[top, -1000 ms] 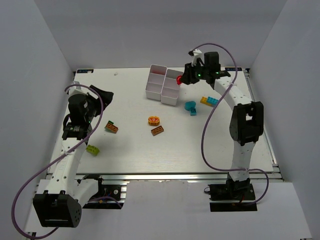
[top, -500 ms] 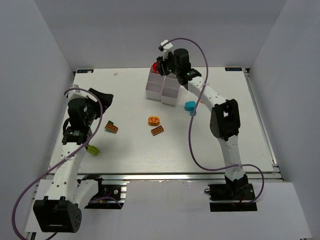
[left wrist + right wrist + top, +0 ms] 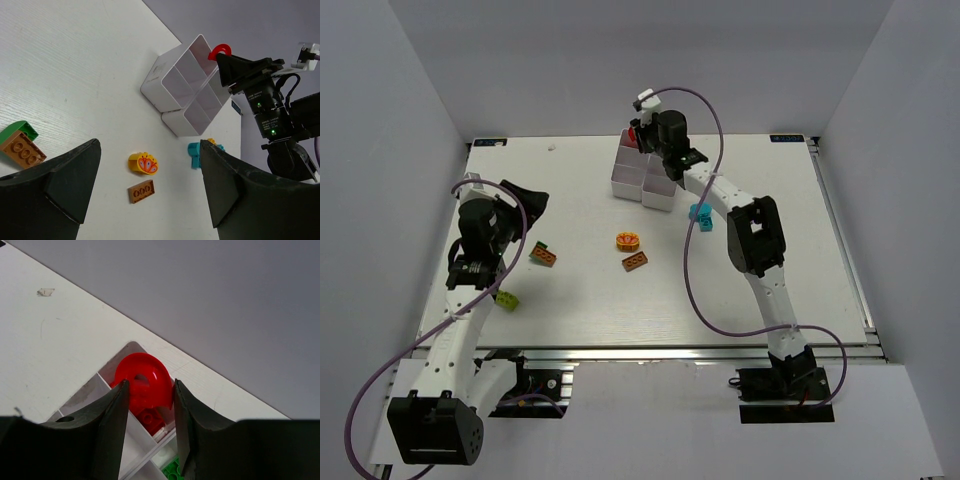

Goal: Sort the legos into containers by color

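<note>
Next, my right gripper goes down slightly and releases the red arch lego (image 3: pixel 145 382) where a red brick already lies, since the far corner bin (image 3: pixel 151 420) is directly below.
My right gripper (image 3: pixel 638 134) is shut on a red arch lego (image 3: pixel 145 382) and holds it over the far left corner bin of the white containers (image 3: pixel 642 178). A red brick (image 3: pixel 151 419) lies in that bin, and a green brick (image 3: pixel 173 470) lies in a neighbouring one. My left gripper (image 3: pixel 523 193) is open and empty above the table's left side. Ahead of it lie a yellow-orange rounded lego (image 3: pixel 143 163), a brown plate (image 3: pixel 141 191), a cyan lego (image 3: pixel 194 154) and a green-and-brown stack (image 3: pixel 17 145).
A lime brick (image 3: pixel 505 298) lies near the left arm's side of the table. The cyan lego (image 3: pixel 701 214) sits right of the containers, beside the right arm's forearm. The containers also show in the left wrist view (image 3: pixel 156 77). Grey walls enclose the table.
My right arm has swung left with the red arch, from the right side of the containers to over their far left corner bin. The left arm has barely moved.
</note>
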You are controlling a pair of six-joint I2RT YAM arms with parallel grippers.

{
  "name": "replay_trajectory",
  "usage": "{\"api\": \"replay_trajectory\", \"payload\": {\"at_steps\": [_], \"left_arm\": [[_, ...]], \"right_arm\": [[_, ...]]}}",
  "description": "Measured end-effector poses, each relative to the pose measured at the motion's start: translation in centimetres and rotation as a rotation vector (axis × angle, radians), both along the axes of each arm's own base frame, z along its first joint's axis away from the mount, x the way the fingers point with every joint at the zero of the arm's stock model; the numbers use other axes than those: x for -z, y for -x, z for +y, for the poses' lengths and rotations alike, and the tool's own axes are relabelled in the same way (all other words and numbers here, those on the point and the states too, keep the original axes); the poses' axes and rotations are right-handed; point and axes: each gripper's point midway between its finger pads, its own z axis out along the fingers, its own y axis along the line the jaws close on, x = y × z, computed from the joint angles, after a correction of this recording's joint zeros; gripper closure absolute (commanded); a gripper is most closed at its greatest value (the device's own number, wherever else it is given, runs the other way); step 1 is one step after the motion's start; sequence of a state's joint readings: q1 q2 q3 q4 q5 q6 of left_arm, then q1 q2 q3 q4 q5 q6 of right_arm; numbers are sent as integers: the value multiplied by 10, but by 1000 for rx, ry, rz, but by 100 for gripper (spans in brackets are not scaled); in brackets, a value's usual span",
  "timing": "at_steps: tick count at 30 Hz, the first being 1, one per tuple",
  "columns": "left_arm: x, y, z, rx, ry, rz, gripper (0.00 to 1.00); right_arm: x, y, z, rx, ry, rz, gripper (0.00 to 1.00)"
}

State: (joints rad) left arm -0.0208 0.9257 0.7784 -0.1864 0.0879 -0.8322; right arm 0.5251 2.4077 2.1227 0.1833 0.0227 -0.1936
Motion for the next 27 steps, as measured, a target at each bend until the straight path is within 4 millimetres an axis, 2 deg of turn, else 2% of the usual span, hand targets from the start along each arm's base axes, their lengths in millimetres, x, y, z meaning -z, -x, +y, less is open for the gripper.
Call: {"api": "replay_trajectory", "payload": {"at_steps": [5, 8, 10, 14, 21, 24, 26, 27], "left_arm": [[1, 0, 0, -1, 4, 3, 11], [1, 0, 0, -1, 3, 4, 11], [2, 0, 0, -1, 3, 5, 11], [4, 2, 0, -1, 3, 15, 11], [5, 4, 0, -3, 5, 23, 10], [8, 5, 2, -14, 8, 39, 14], [11, 5, 3, -27, 10, 55, 35], [13, 6, 5, -35, 10, 67, 48]], "right_arm": [[2, -4, 4, 24, 6, -36, 79], [8, -8, 4, 35, 16, -45, 66], [17, -8, 6, 37, 31, -42, 54], [24, -9, 6, 38, 53, -43, 39], [19, -10, 7, 33, 48, -76, 37], [22, -8, 7, 26, 51, -71, 40], [25, 0, 9, -9, 60, -56, 44], [24, 7, 11, -49, 65, -49, 50]]}}
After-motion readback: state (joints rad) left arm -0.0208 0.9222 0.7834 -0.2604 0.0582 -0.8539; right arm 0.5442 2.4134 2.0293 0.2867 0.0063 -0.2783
